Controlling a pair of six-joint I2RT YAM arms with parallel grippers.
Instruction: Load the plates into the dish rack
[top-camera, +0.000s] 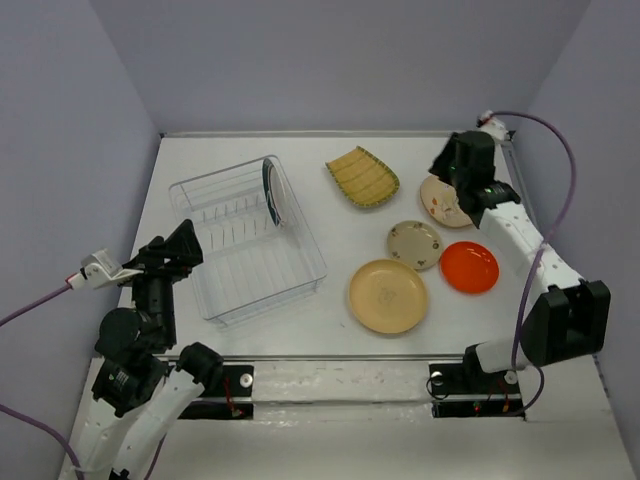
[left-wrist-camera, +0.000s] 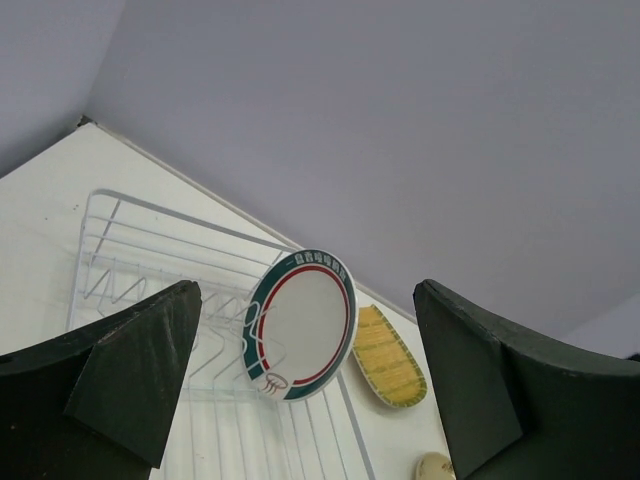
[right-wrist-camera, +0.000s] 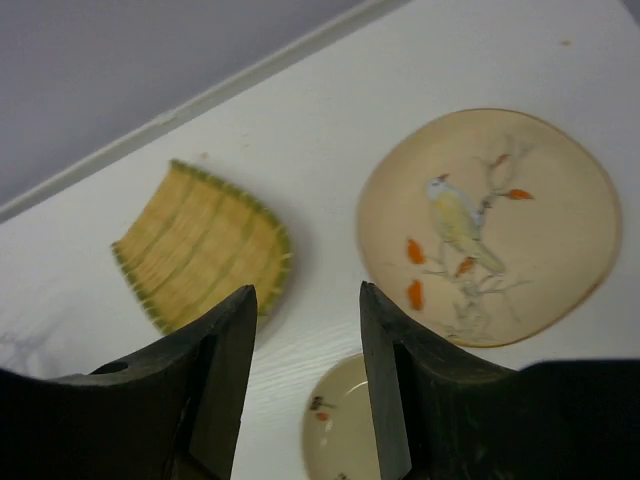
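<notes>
The right gripper moves toward the side past the tan bird-painted plate (top-camera: 440, 203) next, then down onto the plate's rim farthest from the dish rack (top-camera: 248, 240).
The clear wire dish rack (top-camera: 248, 240) stands left of centre, with a white plate with a green-red rim (top-camera: 271, 192) upright at its far end. Still flat on the table lie a yellow ribbed plate (top-camera: 362, 177), a tan bird-painted plate (top-camera: 440, 203), a small tan plate (top-camera: 414, 243), an orange-red plate (top-camera: 469, 267) and a large tan plate (top-camera: 388, 296). My left gripper (left-wrist-camera: 307, 300) is wide open, empty, near the rack's left side, facing the rimmed plate (left-wrist-camera: 302, 324). My right gripper (right-wrist-camera: 306, 292) hovers open and empty between the yellow plate (right-wrist-camera: 203, 243) and the bird plate (right-wrist-camera: 488, 225).
The table's back edge (top-camera: 320, 133) meets a grey wall just behind the yellow plate. The right arm (top-camera: 520, 235) reaches along the right side and covers part of the bird plate. Both arm bases sit at the near edge.
</notes>
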